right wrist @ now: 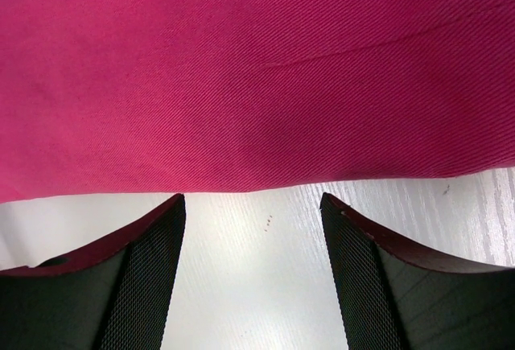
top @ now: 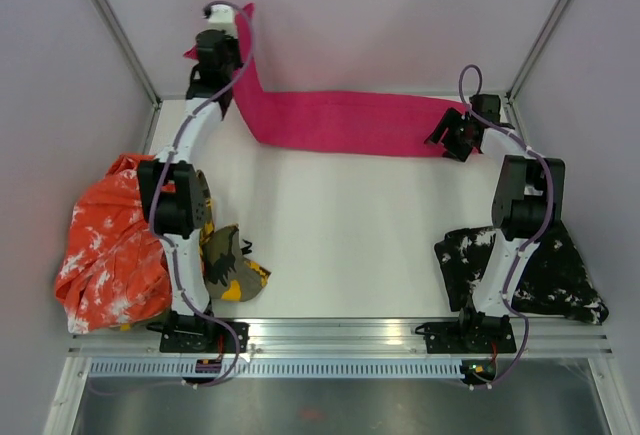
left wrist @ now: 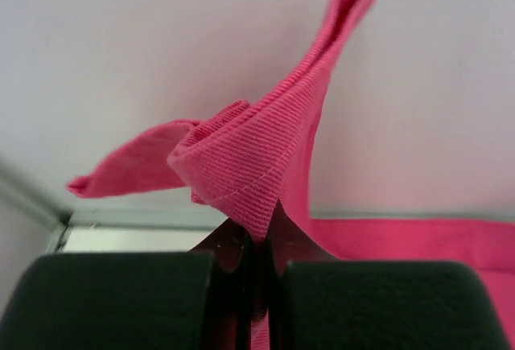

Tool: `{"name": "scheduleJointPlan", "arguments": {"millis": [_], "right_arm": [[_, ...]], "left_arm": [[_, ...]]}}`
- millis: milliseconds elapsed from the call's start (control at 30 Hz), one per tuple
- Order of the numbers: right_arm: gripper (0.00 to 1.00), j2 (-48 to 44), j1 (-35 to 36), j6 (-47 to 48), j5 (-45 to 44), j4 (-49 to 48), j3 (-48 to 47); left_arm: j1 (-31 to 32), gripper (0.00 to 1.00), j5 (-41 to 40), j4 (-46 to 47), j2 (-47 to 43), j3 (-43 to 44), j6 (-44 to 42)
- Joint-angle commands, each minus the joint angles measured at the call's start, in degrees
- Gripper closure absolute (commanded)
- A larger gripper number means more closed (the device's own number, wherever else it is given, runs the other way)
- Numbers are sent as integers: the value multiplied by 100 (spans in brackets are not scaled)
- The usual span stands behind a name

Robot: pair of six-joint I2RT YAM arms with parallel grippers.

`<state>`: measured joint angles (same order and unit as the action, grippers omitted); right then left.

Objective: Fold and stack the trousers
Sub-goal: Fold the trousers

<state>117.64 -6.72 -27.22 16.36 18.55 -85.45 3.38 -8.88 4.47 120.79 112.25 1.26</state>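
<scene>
The left gripper will next swing to the right in the top view and down onto the trousers' flat part (top: 325,121) to let go, because the cloth is smooth there.
The magenta-pink trousers (top: 350,122) lie as a long band across the back of the table. My left gripper (top: 222,33) is shut on their left end and holds it lifted at the back left; in the left wrist view the cloth (left wrist: 257,157) sticks up from between the closed jaws of the left gripper (left wrist: 265,233). My right gripper (top: 448,137) is open at the band's right end, just off the cloth. In the right wrist view the pink edge (right wrist: 257,84) lies just beyond the right gripper (right wrist: 252,201), with bare table between the fingers.
Orange-white mottled trousers (top: 108,250) are heaped at the left edge, with an olive-yellow camouflage pair (top: 230,265) beside the left arm. Black white-splattered trousers (top: 540,270) lie by the right arm's base. Walls close the back and sides.
</scene>
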Motion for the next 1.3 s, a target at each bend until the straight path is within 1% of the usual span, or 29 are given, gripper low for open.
{"name": "scheduleJointPlan", "arguments": {"millis": [0,33,100,200,267,333,367,400,433,467,500,533,567,633,667,767,800,867,900,933,1000,1033,1100,1133,1167,1200,1233,1267], "right_arm": [[25,-417,4,50,183,-53,-148],[25,-444,4,50,192,-53,-130],[25,-488,-5,33,192,-53,-86],[25,-471,-5,7,245,-53,-68],[25,-453,-5,-20,306,-53,-68],[25,-444,-5,-64,420,-79,-51],[25,-435,4,-73,473,-97,-42],[25,-427,4,-99,569,-105,-25],[25,-418,4,-116,596,-149,-24],[25,-418,4,-195,640,-167,-7],[25,-418,13,-257,788,-271,28],[25,-409,30,-336,903,-351,46],[24,-418,48,-606,1000,-430,81],[24,-427,197,-1028,1342,-921,107],[24,-409,284,-1448,1370,-1080,20],[24,-217,724,-2039,1291,-1537,-426],[24,-120,899,-2546,1299,-1886,-542],[23,204,1225,-3155,1160,-2537,-744],[23,337,1409,-3688,1081,-3071,-832],[23,477,1480,-3937,984,-3337,-911],[20,960,1690,-4316,703,-3899,-1157],[20,1354,1735,-4614,702,-4024,-1315],[20,1707,1849,-4800,755,-4105,-1789],[20,1840,1859,-4801,755,-4061,-1939],[20,2024,1885,-4723,711,-3791,-2193],[20,2113,1894,-4609,667,-3605,-2291],[20,2087,1885,-4355,597,-3430,-2362],[20,2052,1859,-4266,527,-3323,-2336]], "left_arm": [[812,98,-175,502,303,394,-1741],[1092,98,-114,511,348,403,-2021],[1348,98,-17,537,479,395,-2269],[1840,98,-95,546,699,307,-2761],[1999,98,-471,599,857,237,-2859],[2245,98,-911,590,1200,297,-2798],[2325,98,-1409,503,1358,524,-2763],[2491,98,-1649,154,1568,735,-2597],[2571,98,-1921,-84,2023,981,-2474],[2632,98,-2585,-348,2271,1627,-2290],[2720,98,-2931,-1151,2543,2060,-1740],[2730,98,-3161,-1550,2911,2430,-1395],[2721,98,-3250,-1781,2941,2634,-765],[2686,98,-3024,-1775,2706,2243,-400],[2660,98,-3005,-1765,2660,2214,-189],[2528,98,-3093,-1887,2651,2327,355],[2449,98,-3058,-1941,2634,2319,480],[2387,98,-2909,-1933,2564,2232,708],[2370,98,-2865,-1924,2581,2240,718],[2369,98,-2847,-1897,2607,2249,718],[2369,98,-2558,-1722,2677,2188,683],[2378,98,-2287,-1695,2712,2196,709],[2422,98,-1943,-1625,2739,2170,762],[2457,98,-1855,-1590,2730,2153,779],[2544,98,-1714,-1476,2713,2057,753],[2580,95,-1513,-1423,2634,1986,745],[2632,88,-1363,-1388,2590,1864,744],[2720,72,-1170,-1335,2529,1810,666]]}}
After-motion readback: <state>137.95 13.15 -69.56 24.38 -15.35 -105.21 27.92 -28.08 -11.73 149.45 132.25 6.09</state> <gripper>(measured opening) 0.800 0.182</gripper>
